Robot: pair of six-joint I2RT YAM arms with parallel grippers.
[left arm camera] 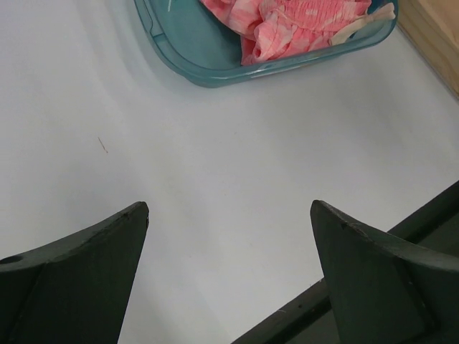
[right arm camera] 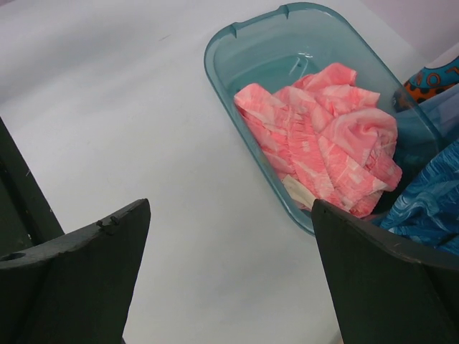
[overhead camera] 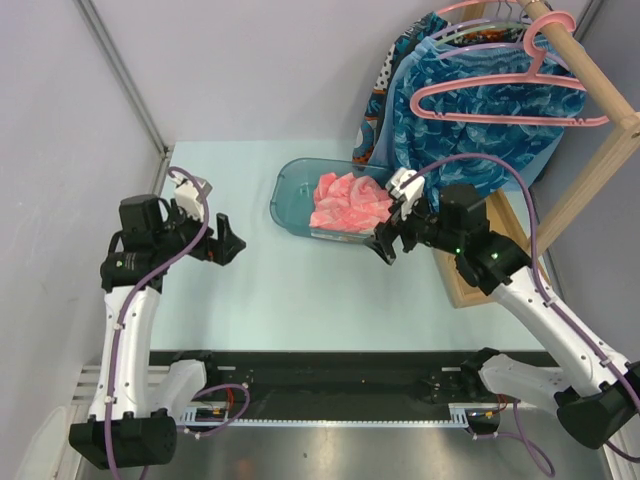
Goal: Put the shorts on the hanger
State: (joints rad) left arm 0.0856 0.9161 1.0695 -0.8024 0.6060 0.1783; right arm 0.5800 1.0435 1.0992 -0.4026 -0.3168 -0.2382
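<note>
My right gripper moves down and to the left in the top view next, over the tub's rim onto the shorts' gathered band [overhead camera: 348, 214] [right arm camera: 303, 149], since it lies uncovered.
The coral-pink shorts [overhead camera: 350, 203] lie crumpled in a teal plastic tub [overhead camera: 290, 190] at the back middle of the table. They also show in the left wrist view [left arm camera: 287, 29] and the right wrist view [right arm camera: 330, 136]. The empty bright-pink hanger [overhead camera: 510, 117] hangs by its hook from a wooden rail at the back right, in front of blue garments. My right gripper [overhead camera: 392, 238] is open and empty, just off the tub's front right corner [right arm camera: 237, 43]. My left gripper [overhead camera: 226, 243] is open and empty, above the table left of the tub [left arm camera: 179, 64].
A wooden rack [overhead camera: 600, 170] with a base [overhead camera: 470, 290] stands at the right. It bears blue patterned garments [overhead camera: 480, 140] on a lilac hanger [overhead camera: 480, 45] and another pink one. Grey walls close the left and back. A black rail [overhead camera: 330, 365] runs along the near edge.
</note>
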